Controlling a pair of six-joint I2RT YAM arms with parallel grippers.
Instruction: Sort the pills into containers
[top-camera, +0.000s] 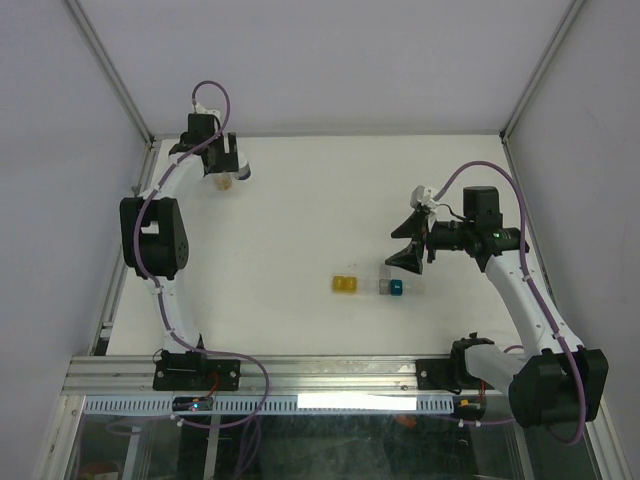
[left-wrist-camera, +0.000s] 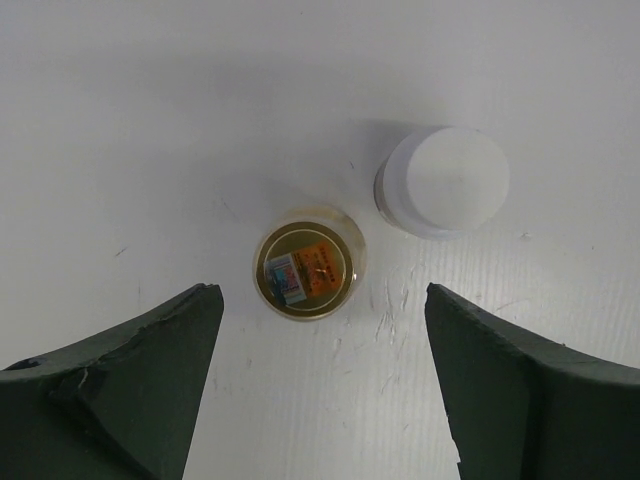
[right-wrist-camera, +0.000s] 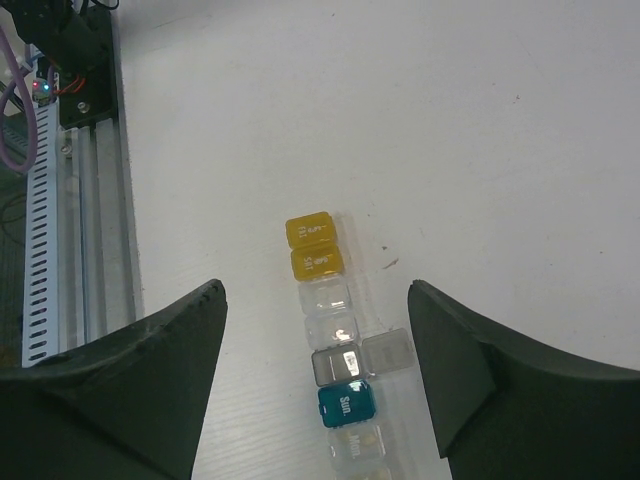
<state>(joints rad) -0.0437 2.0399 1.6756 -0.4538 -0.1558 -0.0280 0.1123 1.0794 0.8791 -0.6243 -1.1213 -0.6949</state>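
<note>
Next, my open left gripper comes down around the amber vial's upper body (top-camera: 223, 182) (left-wrist-camera: 309, 268) and closes, since the vial already shows between the two fingers.
The containers are a strip of small pill-box compartments lying mid-table. Its yellow end (top-camera: 345, 285) (right-wrist-camera: 315, 247) has two lidded cells. After two clear cells comes a grey cell (right-wrist-camera: 337, 365) with its lid flipped open, then the teal cell (top-camera: 397, 289) (right-wrist-camera: 346, 404) and a clear one. My right gripper (top-camera: 408, 250) (right-wrist-camera: 315, 288) hangs open above the strip, touching nothing. At the far left, my left gripper (top-camera: 228, 165) (left-wrist-camera: 318, 300) stands open over a capped vial (top-camera: 225, 182) (left-wrist-camera: 308, 262) with a shiny gold lid. Orange and blue-white patches show on the vial's lid.
A white capped bottle (left-wrist-camera: 443, 180) stands right of the vial, close to it. White walls enclose the table on the left, back and right. An aluminium rail (top-camera: 300, 372) with the arm bases runs along the near edge.
</note>
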